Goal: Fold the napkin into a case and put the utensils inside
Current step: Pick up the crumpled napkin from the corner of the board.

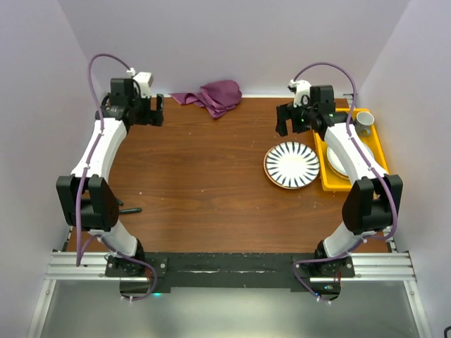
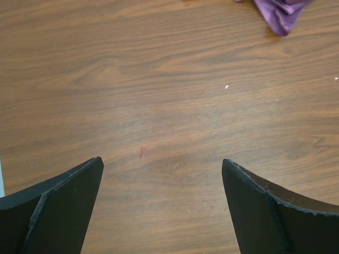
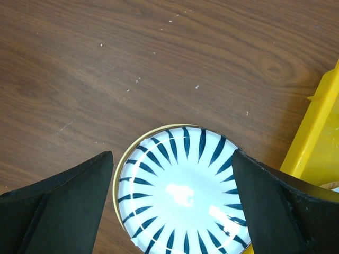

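My left gripper moves to the right in the top view and lowers onto the napkin's near corner next, since it sticks out over bare wood.
The plum-purple napkin lies crumpled against the back edge of the table; one corner of it shows in the left wrist view. No folded case is in view, and only the dark handles of the utensils show, beside the left arm. My left gripper hovers open and empty over bare wood at the back left, left of the napkin; its jaws stand wide apart. My right gripper is open and empty just behind the striped plate; its jaws stand wide above the plate.
A yellow tray at the right edge holds a white plate and a grey mug, partly hidden by the right arm; its edge shows in the right wrist view. A small black object lies by the left arm.
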